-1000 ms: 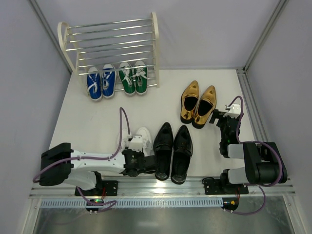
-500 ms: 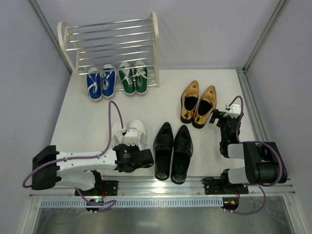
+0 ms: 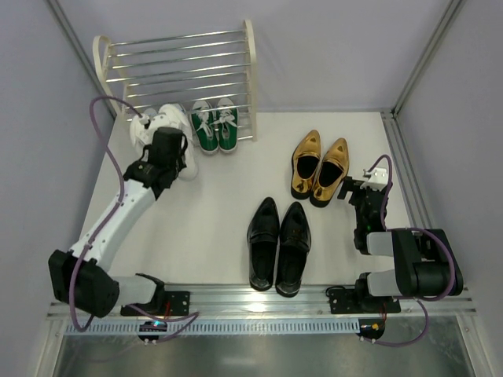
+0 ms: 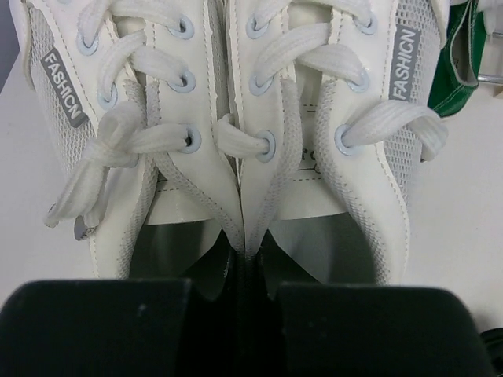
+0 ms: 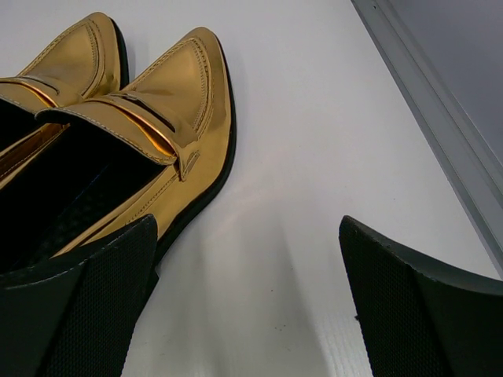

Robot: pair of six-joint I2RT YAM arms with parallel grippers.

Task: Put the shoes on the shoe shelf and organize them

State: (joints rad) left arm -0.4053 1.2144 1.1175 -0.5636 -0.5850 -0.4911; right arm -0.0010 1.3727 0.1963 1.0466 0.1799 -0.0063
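Note:
The left gripper carries the white sneakers outward onto the rails of the shelf's empty level above the lowest one next and releases them, since that level lies outward of it.
My left gripper (image 3: 163, 149) is shut on the pair of white sneakers (image 3: 174, 118), pinching their inner walls together (image 4: 250, 267), and holds them at the front left of the shoe shelf (image 3: 181, 63). The white sneakers (image 4: 236, 118) fill the left wrist view. Green sneakers (image 3: 215, 126) stand on the shelf's lowest tier to the right, and one shows in the left wrist view (image 4: 460, 63). The blue sneakers are hidden under the white pair and the arm. Gold shoes (image 3: 320, 169) and black loafers (image 3: 279, 243) lie on the table. My right gripper (image 3: 363, 184) is open and empty just right of the gold shoes (image 5: 134, 133).
The shelf stands at the back left against the wall. A metal frame rail (image 3: 409, 173) runs along the table's right edge, close to the right gripper. The white table (image 3: 220, 188) lies between shelf and loafers.
My left arm has lifted the white sneakers from the near table beside the black loafers and carried them far back-left to the shelf front, covering the blue sneakers. The right arm has not moved.

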